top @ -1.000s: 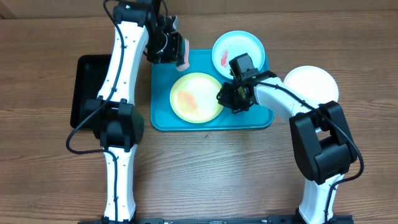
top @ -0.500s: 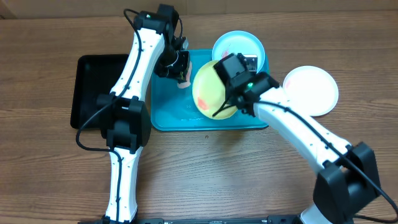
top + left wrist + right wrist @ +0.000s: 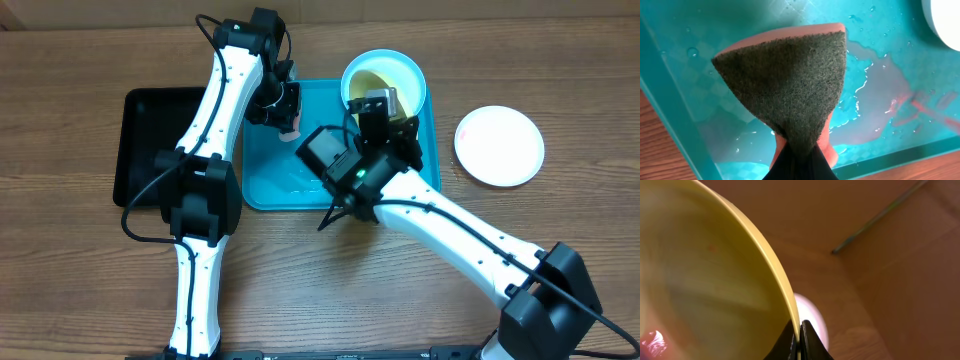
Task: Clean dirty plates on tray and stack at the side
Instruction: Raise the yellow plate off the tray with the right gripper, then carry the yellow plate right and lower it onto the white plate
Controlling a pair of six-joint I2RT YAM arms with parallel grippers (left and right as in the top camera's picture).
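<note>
The white plate [image 3: 500,145] already sits beside the tray, so the right gripper should next move the yellow-green plate to the right in the overhead view, then down onto the white plate.
The turquoise tray [image 3: 420,190] lies at the table's middle, wet and smeared red [image 3: 900,100]. My right gripper [image 3: 385,105] [image 3: 800,330] is shut on the rim of the yellow-green plate [image 3: 375,72] [image 3: 715,265]. It holds the plate lifted and tilted over the tray's far right corner. The light-blue plate [image 3: 422,88] shows only as a rim beneath it. The white plate [image 3: 500,145] [image 3: 812,315] sits on the table right of the tray. My left gripper [image 3: 283,100] [image 3: 800,160] is shut on a pink sponge [image 3: 293,122] with a dark scouring face [image 3: 790,85], above the tray's far left part.
A black rectangular tray [image 3: 150,150] lies left of the turquoise tray. My right arm [image 3: 450,230] crosses the tray's near right corner. A pale plate edge [image 3: 945,25] shows at the top right of the left wrist view.
My right gripper lifted the yellow-green plate off the tray's middle and swung it, tilted, toward the far right corner. My left gripper with the sponge shifted slightly, then held still.
</note>
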